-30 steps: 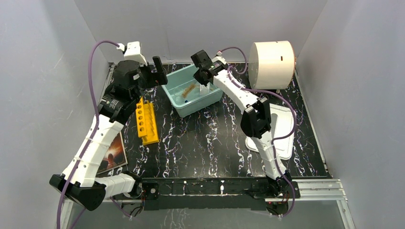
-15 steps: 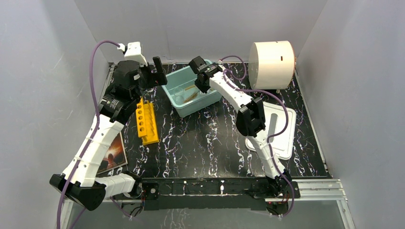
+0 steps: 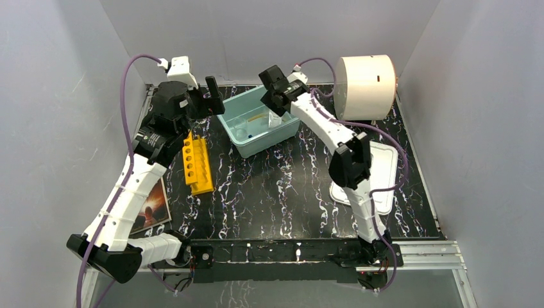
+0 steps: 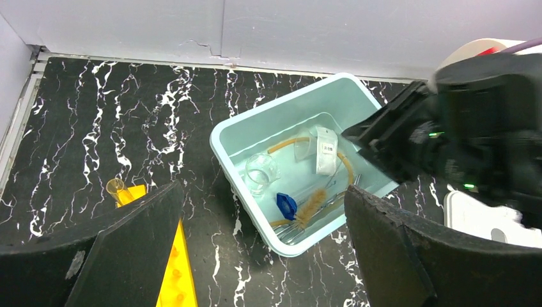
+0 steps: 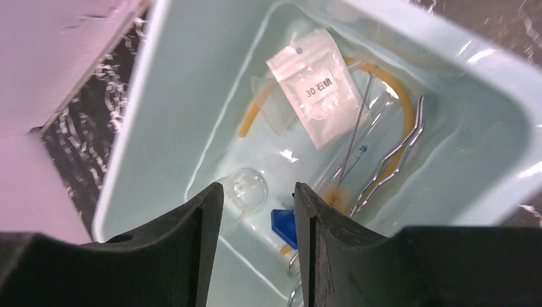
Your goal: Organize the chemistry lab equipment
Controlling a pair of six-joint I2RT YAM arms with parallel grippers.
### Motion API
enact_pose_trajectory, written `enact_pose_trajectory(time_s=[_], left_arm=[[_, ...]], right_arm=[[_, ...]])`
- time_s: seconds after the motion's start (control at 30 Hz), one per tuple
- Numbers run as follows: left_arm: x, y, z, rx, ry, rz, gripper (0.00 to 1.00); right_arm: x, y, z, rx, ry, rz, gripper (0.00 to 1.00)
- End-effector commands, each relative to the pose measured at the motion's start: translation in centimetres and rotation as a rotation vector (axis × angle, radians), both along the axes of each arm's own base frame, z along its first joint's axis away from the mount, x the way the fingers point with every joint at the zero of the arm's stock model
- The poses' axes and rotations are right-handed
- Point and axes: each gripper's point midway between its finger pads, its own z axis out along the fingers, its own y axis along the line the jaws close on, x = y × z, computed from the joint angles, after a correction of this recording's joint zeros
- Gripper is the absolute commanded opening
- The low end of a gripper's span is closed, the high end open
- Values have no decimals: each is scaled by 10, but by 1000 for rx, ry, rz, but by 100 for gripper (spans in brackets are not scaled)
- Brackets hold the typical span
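My right gripper moves back and to the right in the top view next, then down onto the white lid's bin-side edge, because the bin (image 3: 247, 146) stands uncovered.
A pale teal bin (image 3: 247, 146) at the table's back holds the chemistry lab equipment. In it lie a clear beaker (image 4: 261, 173), a blue cap (image 4: 286, 206), a brown bristle brush (image 4: 312, 204), a tan rubber tube (image 5: 252, 115), metal tongs (image 5: 390, 163) and a small labelled plastic bag (image 5: 316, 96). My right gripper (image 5: 257, 192) hangs over the bin, open, with nothing between its fingers. My left gripper (image 4: 261, 198) is wide open and empty. It sits above the table just left of the bin.
A yellow tube rack (image 3: 197, 165) stands left of the bin, with a glass tube (image 4: 115, 187) in its far end. A paperback book (image 3: 154, 205) lies at the left edge. A big white cylinder (image 3: 365, 78) stands back right, and a white box lid (image 3: 382, 168) lies under the right arm.
The right gripper's jaws have opened from shut. The right arm dipped towards the bin and came back up. The left arm has not moved.
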Motion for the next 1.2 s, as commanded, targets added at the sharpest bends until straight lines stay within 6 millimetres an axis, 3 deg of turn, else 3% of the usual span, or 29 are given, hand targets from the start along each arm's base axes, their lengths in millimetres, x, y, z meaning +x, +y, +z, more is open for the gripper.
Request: enact_pose_trajectory(time_s=[0.0, 0.17, 0.2, 0.3, 0.43, 0.53, 0.63, 0.83, 1.03, 1.17], left_arm=[[-3, 0, 6, -12, -26, -9, 97], [-4, -8, -2, -1, -12, -57, 98], [-3, -10, -5, 4, -4, -71, 98], [-3, -17, -17, 9, 23, -105, 98], [-4, -25, -27, -8, 44, -143, 98], [-4, -32, -33, -8, 52, -185, 98], [-5, -39, -43, 9, 63, -231, 98], [-8, -48, -47, -4, 67, -283, 98], [-7, -51, -51, -28, 74, -283, 98], [-8, -52, -50, -36, 72, -290, 98]], right_arm=[[-2, -16, 105, 2, -253, 78, 53], [-26, -49, 145, -145, -372, 207, 53], [-37, -57, 163, -152, -418, 232, 53], [-60, -80, 163, -215, -463, 287, 53], [-88, -126, 153, -347, -420, 244, 54], [-108, -159, 133, -458, -367, 215, 56], [-128, -185, 101, -524, -304, 188, 57], [-164, -217, 48, -514, -176, 112, 57], [-173, -250, -22, -340, 61, 104, 57], [-167, -256, -45, -275, 90, 146, 58]])
